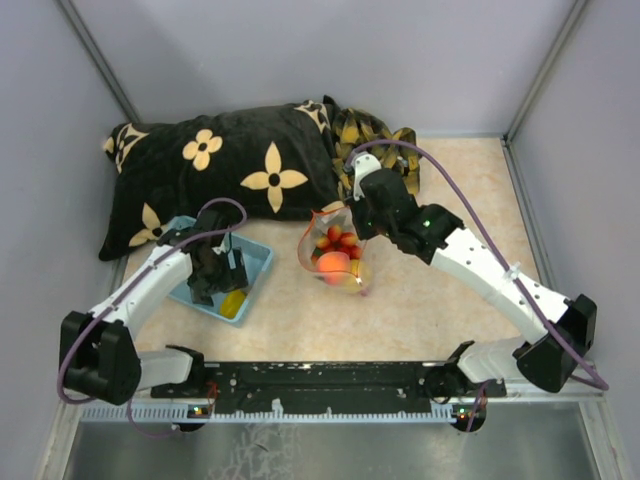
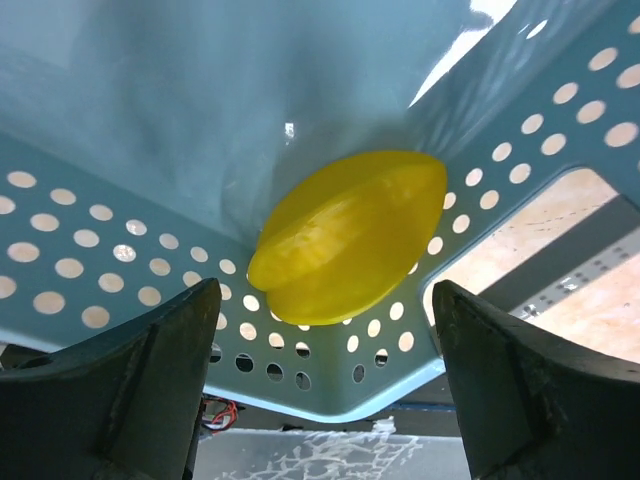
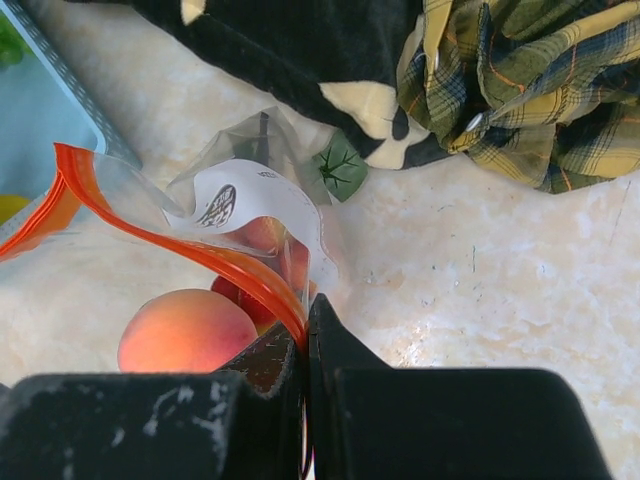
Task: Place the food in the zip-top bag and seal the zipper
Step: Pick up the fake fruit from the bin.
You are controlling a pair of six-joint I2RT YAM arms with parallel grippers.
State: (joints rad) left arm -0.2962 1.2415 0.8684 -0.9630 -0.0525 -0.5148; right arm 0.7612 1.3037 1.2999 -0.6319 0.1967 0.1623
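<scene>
The yellow piece point(image 2: 350, 235) is still below my fingers. My left gripper should go down next toward the near corner of the basket, with its open fingers around the piece, and close.
The clear zip-top bag point(image 1: 337, 252) sits mid-table with its mouth open. It holds red berries point(image 1: 340, 240) and an orange-yellow round fruit point(image 3: 185, 330). My right gripper point(image 3: 307, 312) is shut on the bag's rim, pinching the red-orange zipper point(image 3: 200, 255); in the top view it point(image 1: 352, 224) is at the bag's far right edge. A green leaf point(image 3: 340, 168) lies by the bag's far side. My left gripper point(image 2: 325, 340) is open inside the basket, its fingers either side of the yellow piece point(image 2: 350, 235), not touching it; the piece also shows in the top view point(image 1: 233, 303).
The light-blue perforated basket point(image 1: 257, 262) stands left of the bag, the yellow piece in its near corner point(image 2: 100, 270). A black flowered pillow point(image 1: 220, 170) and a plaid cloth point(image 1: 375, 135) lie at the back. Grey walls close in the table.
</scene>
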